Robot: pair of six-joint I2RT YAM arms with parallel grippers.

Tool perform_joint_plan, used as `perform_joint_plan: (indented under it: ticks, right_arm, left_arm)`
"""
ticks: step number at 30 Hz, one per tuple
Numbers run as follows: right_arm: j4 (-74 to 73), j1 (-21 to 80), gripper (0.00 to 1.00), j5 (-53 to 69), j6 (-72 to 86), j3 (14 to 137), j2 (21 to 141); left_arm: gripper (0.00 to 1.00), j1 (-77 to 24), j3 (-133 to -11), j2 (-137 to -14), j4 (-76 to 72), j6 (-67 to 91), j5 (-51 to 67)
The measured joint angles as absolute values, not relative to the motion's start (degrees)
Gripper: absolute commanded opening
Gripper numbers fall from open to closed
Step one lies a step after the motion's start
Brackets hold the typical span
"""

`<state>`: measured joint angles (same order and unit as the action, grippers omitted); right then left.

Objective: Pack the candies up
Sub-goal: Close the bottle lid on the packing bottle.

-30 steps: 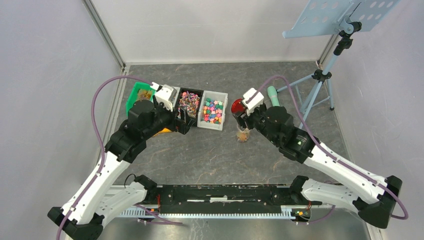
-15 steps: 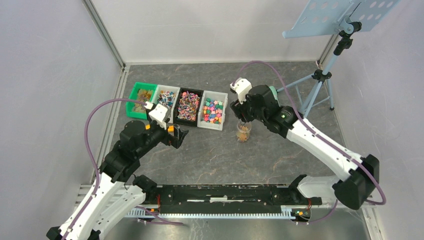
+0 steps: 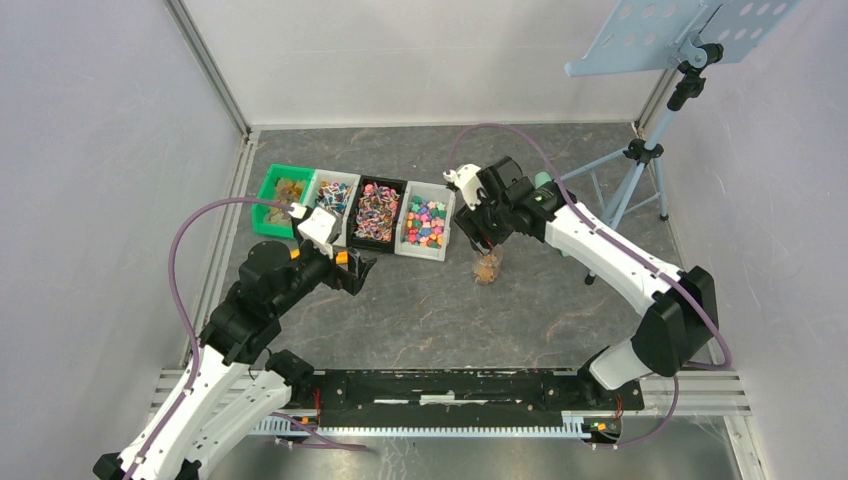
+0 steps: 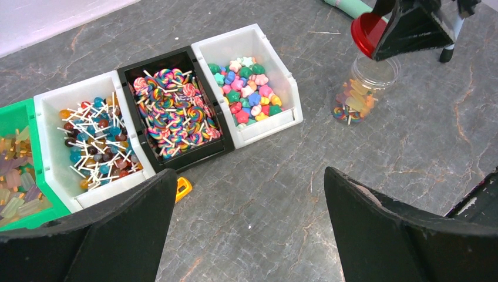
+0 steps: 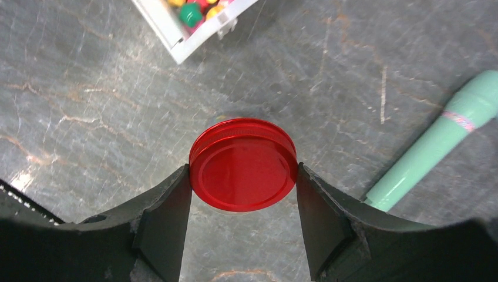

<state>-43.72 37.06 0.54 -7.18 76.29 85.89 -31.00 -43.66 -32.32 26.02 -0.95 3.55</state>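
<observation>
The jar is still uncovered, so my right gripper needs to move the red round lid point(image 4: 365, 30) down onto the jar's opening point(image 4: 379, 69) next and release it there.
The candies lie in four bins: gummies in a green bin point(image 3: 281, 192), ball lollipops in a white bin point(image 4: 94, 138), swirl lollipops in a black bin point(image 4: 173, 111), and small coloured sweets in a white bin point(image 3: 427, 222) point(image 4: 246, 94). A clear jar point(image 3: 487, 265) point(image 4: 361, 94) holds some candies. My right gripper point(image 3: 484, 234) point(image 5: 242, 171) is shut on the red round lid point(image 5: 242, 164) point(image 4: 365, 30) and holds it just above the jar's mouth. My left gripper point(image 3: 358, 270) point(image 4: 248, 174) is open and empty over bare table in front of the bins.
The orange scoop point(image 4: 183, 188) lies in front of the black bin, mostly hidden by my left finger. A mint-green cylinder point(image 5: 434, 147) point(image 3: 543, 185) lies behind the jar. A music stand's tripod point(image 3: 640, 150) stands at the back right.
My left gripper pulled back from the bins toward the near side, then stayed still. My right arm lowered the red lid toward the jar.
</observation>
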Motion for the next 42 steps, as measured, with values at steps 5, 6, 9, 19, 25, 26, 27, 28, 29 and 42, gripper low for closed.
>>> perform_joint_plan:
  ticks: [5,6,9,19,25,26,27,28,29,42]
  right_arm:
    - [-46.5,37.1,0.52,2.4,-7.2,76.3,88.2]
    - [-47.0,37.1,0.52,2.4,-7.2,76.3,88.4]
    - [-48.6,37.1,0.52,2.4,-7.2,76.8,88.4]
    - [-50.9,37.1,0.52,1.9,-7.2,79.0,89.0]
    - [-51.5,37.1,0.54,1.0,-7.2,79.0,90.1]
    - [-51.6,37.1,0.54,0.8,-7.2,79.0,90.3]
    - [-51.6,37.1,0.54,0.4,-7.2,79.0,90.5]
    - [-51.5,37.1,0.55,0.1,-7.2,79.0,90.6]
    - [-51.5,37.1,0.56,0.0,-7.2,79.0,90.8]
    - [-51.6,37.1,0.49,-0.1,-7.4,79.9,92.2]
  left_arm:
    - [1.0,-31.0,-43.7,-32.7,26.0,-1.0,3.6]
    - [1.0,-31.0,-43.7,-32.8,26.0,-1.0,3.6]
    - [1.0,-31.0,-43.6,-32.9,26.0,-1.0,3.6]
    - [1.0,-31.0,-43.4,-32.2,26.0,-1.2,3.6]
    - [1.0,-31.0,-43.4,-32.3,26.0,-1.5,3.6]
    - [1.0,-31.0,-43.4,-32.3,26.0,-1.6,3.6]
    - [1.0,-31.0,-43.4,-32.3,26.0,-1.6,3.5]
    - [1.0,-31.0,-43.4,-32.3,26.0,-1.6,3.5]
    - [1.0,-31.0,-43.4,-32.3,26.0,-1.6,3.5]
    - [1.0,-31.0,-43.0,-32.2,26.0,-1.7,3.0]
